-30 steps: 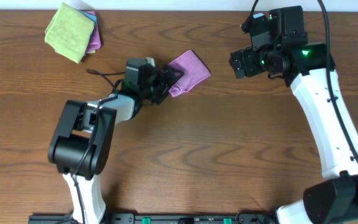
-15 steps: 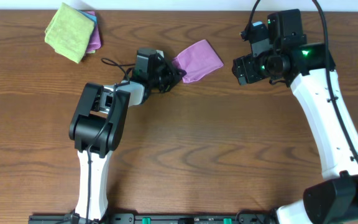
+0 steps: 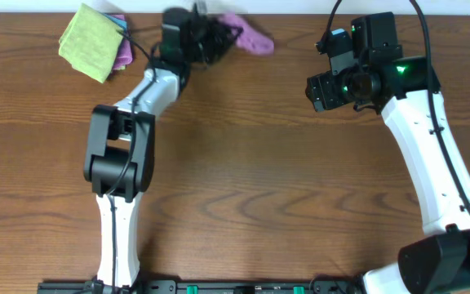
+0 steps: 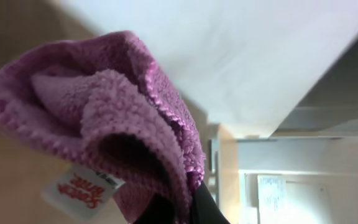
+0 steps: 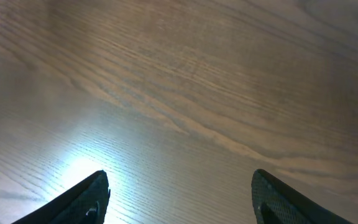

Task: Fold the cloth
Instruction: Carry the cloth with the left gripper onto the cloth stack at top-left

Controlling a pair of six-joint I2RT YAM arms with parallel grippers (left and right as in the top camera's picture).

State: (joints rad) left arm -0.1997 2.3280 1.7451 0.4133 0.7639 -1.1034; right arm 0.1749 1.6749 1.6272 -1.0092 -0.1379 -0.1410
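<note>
My left gripper moves over the green cloth next and goes down to release the purple one. The stack lies to its left in the overhead view.
The cloth [image 3: 250, 37] is a small purple terry piece with a white label, bunched and lifted at the table's far edge. My left gripper [image 3: 221, 36] is shut on one edge of it. In the left wrist view the cloth [image 4: 117, 106] hangs crumpled across the frame, and my left gripper [image 4: 188, 208] pinches it at the bottom. My right gripper [image 3: 320, 86] hovers to the right of the cloth, apart from it. In its wrist view my right gripper [image 5: 179, 193] stands open over bare wood with nothing between its fingers.
A stack of folded cloths lies at the far left: a green one [image 3: 90, 41] on top, with a pink one [image 3: 124, 51] and a blue one [image 3: 121, 22] showing under it. The wooden table [image 3: 243, 180] ends at a white wall just behind the left gripper.
The left arm has swung from mid-table to the far edge, carrying the purple cloth, which it gripped within the last second. The right arm has barely moved.
</note>
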